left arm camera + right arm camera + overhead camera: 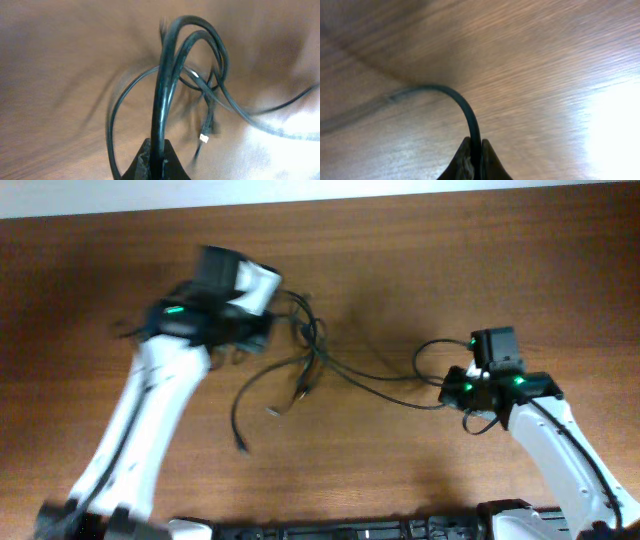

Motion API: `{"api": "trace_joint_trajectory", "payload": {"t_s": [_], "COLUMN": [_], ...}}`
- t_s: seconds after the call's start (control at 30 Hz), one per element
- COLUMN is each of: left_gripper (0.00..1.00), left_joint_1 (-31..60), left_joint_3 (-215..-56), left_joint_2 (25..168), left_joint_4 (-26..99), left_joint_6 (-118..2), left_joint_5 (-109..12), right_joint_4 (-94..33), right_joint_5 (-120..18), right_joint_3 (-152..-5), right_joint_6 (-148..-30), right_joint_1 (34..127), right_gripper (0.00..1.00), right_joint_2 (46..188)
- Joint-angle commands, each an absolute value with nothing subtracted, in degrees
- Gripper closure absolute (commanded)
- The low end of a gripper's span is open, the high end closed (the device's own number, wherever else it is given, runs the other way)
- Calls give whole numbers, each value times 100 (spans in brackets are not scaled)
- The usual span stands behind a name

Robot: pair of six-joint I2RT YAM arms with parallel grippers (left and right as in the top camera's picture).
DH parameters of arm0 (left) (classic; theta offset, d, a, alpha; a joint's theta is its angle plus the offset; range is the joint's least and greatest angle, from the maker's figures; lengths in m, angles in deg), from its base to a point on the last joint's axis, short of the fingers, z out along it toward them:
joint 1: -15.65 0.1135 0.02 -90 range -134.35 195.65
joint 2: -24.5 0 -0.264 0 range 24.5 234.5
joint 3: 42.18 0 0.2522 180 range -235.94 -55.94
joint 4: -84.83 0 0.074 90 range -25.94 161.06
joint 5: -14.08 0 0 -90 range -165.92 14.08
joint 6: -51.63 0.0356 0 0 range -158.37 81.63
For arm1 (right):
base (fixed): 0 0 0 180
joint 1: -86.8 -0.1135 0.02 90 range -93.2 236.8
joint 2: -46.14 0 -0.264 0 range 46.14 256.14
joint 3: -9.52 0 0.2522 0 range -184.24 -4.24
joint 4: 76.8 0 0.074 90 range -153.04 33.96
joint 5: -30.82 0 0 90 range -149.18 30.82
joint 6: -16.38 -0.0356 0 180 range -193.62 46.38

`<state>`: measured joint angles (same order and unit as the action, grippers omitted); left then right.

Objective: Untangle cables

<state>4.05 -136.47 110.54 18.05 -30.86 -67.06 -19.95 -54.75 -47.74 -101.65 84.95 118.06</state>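
Observation:
I will lift my right gripper and pull away from the crossed loops, to the right in the overhead view, because the held piece of cable still runs into them.
The cables [310, 365] are thin black cords lying in loose loops across the middle of the wooden table, with plug ends trailing toward the front. My left gripper [268, 328] is shut on a cable at the tangle's left side; the left wrist view shows the cord [162, 100] rising from the closed jaws [157, 157] into crossed loops, with a small white plug end [203, 138] beyond. My right gripper [448, 388] is shut on another cable strand at the right end; the right wrist view shows that single cord [465, 112] curving away from its closed jaws [475, 157].
The brown wooden table [400, 270] runs to a pale back edge at the top. Thicker black wires and a dark rail [350, 530] sit along the front edge between the arm bases. A cable loop [430, 355] lies beside the right gripper.

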Motion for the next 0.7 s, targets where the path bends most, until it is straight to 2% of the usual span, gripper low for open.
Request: {"api": "trace_joint_trajectory", "payload": {"t_s": [0.0,0.07,0.17,0.27,0.4,0.57,0.67], "left_gripper": [100,100,100,100,100,100,100], "left_joint_1": [1614,2149,2390,2285,2228,1837,1349], "left_joint_3": [-13765,-13763,-13752,-13741,-13737,-13734,-13737], "left_joint_2": [10291,10193,10219,10243,10243,10285,10392], "left_joint_4": [1962,1949,1882,1882,1855,1995,2087], "left_joint_6": [-3766,-4148,-4546,-4544,-4546,-4153,-4113], "left_joint_5": [-6065,-6065,-5984,-5768,-6207,-5206,-5530], "right_joint_4": [-1359,-878,-393,-301,-299,-323,-314], "right_joint_5": [-6354,-6577,-6566,-6594,-6586,-6518,-7705], "right_joint_3": [-5968,-6770,-7911,-8608,-9441,-9854,-9856], "right_joint_6": [-9910,-9733,-9717,-9634,-9643,-9654,-9936], "right_joint_1": [8961,9308,9846,10100,10637,10832,10832], "right_gripper": [96,96,96,96,96,96,96], "right_joint_2": [11509,11454,11411,11393,11393,11411,11408]}}
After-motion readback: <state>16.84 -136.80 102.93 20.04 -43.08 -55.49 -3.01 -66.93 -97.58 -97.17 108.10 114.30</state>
